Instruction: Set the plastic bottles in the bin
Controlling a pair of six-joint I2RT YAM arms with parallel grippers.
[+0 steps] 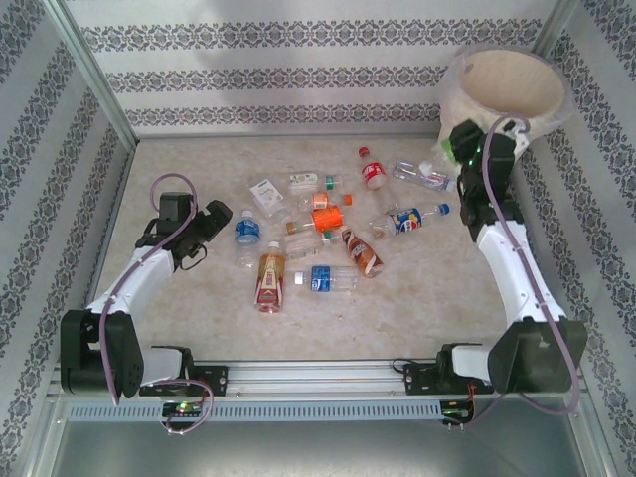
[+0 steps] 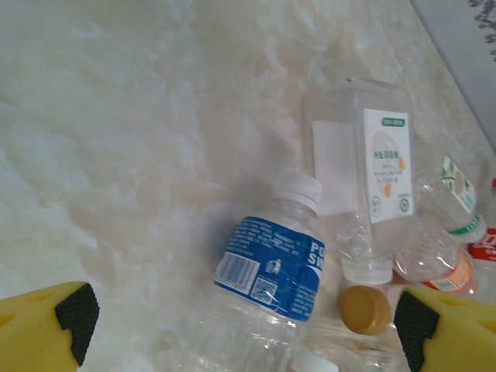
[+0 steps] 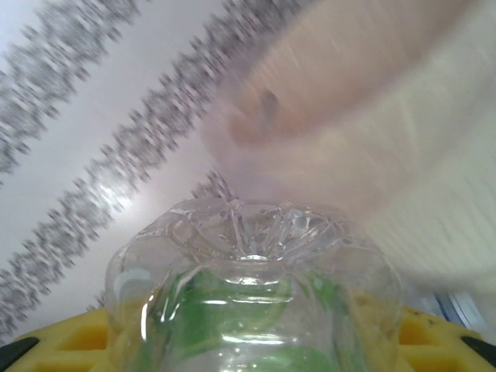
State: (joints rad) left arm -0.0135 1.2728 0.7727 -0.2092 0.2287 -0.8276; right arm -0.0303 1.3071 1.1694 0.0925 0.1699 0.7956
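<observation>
I should next move my right gripper up and outward over the bin's opening point(image 1: 513, 81) point(image 3: 353, 66), which is past the bin's near rim, to let go of the clear bottle.
The cream-white bin point(image 1: 507, 91) stands at the back right corner. My right gripper point(image 1: 459, 147) is raised beside its near wall, shut on a clear bottle with a green label point(image 3: 252, 302); the bottle's base points at the bin wall point(image 3: 403, 116). Several more bottles lie scattered mid-table, among them a blue-labelled one point(image 1: 246, 231) right in front of my left gripper point(image 1: 214, 224). In the left wrist view that blue-labelled bottle point(image 2: 271, 267) lies on the table between the wide-open fingers point(image 2: 74, 314) of the left gripper point(image 2: 244, 318), untouched.
A square clear bottle with a white label point(image 2: 364, 178), a gold cap point(image 2: 364, 308) and an orange-labelled bottle point(image 2: 434, 267) crowd the right finger. Patterned walls enclose the table point(image 1: 179, 308) on three sides. Bare tabletop lies left and front of the pile.
</observation>
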